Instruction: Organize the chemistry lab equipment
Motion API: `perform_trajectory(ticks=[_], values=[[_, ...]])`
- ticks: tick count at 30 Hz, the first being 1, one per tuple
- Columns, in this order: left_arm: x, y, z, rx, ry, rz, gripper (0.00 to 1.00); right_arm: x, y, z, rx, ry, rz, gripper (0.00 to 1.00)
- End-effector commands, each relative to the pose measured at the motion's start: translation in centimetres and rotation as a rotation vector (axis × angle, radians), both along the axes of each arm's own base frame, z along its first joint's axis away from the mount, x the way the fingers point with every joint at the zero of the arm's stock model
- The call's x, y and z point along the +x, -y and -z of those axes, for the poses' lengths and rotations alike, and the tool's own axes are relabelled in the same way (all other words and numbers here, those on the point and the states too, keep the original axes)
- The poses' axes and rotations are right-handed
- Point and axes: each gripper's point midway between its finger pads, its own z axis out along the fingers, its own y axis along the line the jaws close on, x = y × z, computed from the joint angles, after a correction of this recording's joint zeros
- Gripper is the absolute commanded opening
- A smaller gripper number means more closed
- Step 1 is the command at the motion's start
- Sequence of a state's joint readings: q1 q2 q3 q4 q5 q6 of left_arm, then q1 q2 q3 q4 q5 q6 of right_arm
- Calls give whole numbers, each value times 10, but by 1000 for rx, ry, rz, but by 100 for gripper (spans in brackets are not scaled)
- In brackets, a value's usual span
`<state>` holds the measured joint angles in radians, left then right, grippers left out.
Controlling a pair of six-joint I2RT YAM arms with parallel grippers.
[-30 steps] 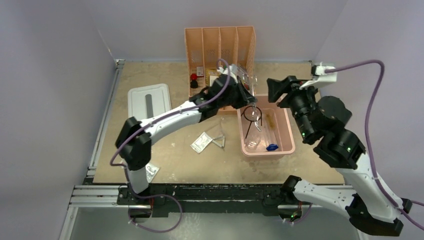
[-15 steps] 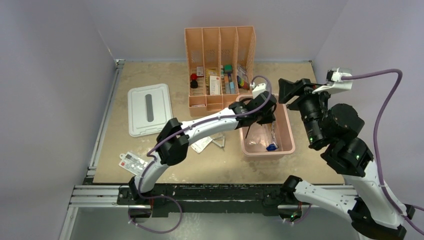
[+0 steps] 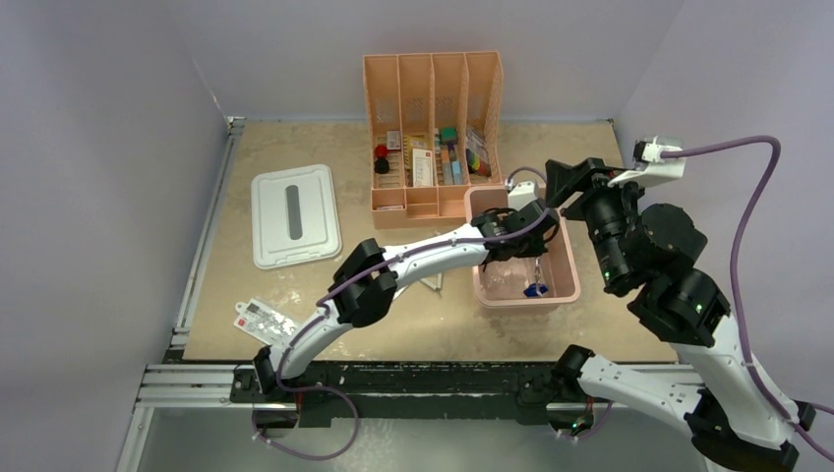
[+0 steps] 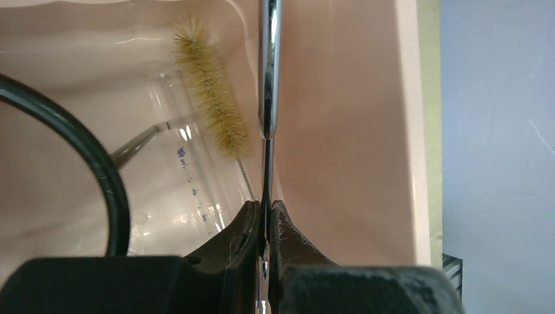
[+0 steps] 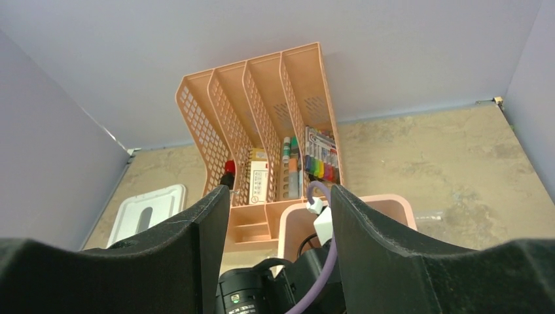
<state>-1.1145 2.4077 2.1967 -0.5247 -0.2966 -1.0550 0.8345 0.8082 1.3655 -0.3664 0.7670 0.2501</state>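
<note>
My left gripper is just above the bottom of the bin by the bristle brush, so it will move down slightly there and let go of the steel tongs (image 4: 269,78).
My left gripper (image 3: 526,234) reaches down into the pink bin (image 3: 573,277) and is shut on the steel tongs (image 4: 269,78), which stick out from its jaws along the bin's right wall (image 4: 340,131). Beside them in the bin lie the brown bristle brush (image 4: 211,98), a clear tube (image 4: 186,157) and the black wire ring (image 4: 98,170). The tube's blue cap (image 3: 534,290) shows at the bin's near end. A corner of the white triangle (image 3: 434,283) peeks out under the left arm. My right gripper (image 3: 565,177) hangs open and empty above the bin's far right corner.
The peach divided organizer (image 3: 433,98) with small colourful items stands just behind the bin. A white lid (image 3: 293,211) lies at the left. A flat red-and-white packet (image 3: 261,317) sits near the table's front left edge. The left arm stretches across the middle of the table.
The left arm has stretched out and lowered the tongs from above the bin's back edge down into the bin. The right arm drew back a little to the right.
</note>
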Motion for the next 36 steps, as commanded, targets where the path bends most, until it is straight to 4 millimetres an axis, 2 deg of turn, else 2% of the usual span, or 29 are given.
perform_trajectory(ticks=[1,4,8,14,25,31,36], values=[[10,18,-30,-92,55,-30,0,-3,5,-6,36,19,8,60],[11,19,-25,-91,50,-45,0,-4,5,-7,34,21,9,60],[12,15,-15,-60,45,-62,6,-4,7,-7,32,23,13,60],[11,13,-3,-34,36,-60,9,-3,8,-6,26,21,23,59],[10,14,4,-21,35,-46,15,0,1,-2,11,10,7,59],[12,15,-20,-44,77,-40,24,1,0,-3,7,10,6,59],[8,19,-53,-80,128,-16,28,2,0,-3,1,11,6,59]])
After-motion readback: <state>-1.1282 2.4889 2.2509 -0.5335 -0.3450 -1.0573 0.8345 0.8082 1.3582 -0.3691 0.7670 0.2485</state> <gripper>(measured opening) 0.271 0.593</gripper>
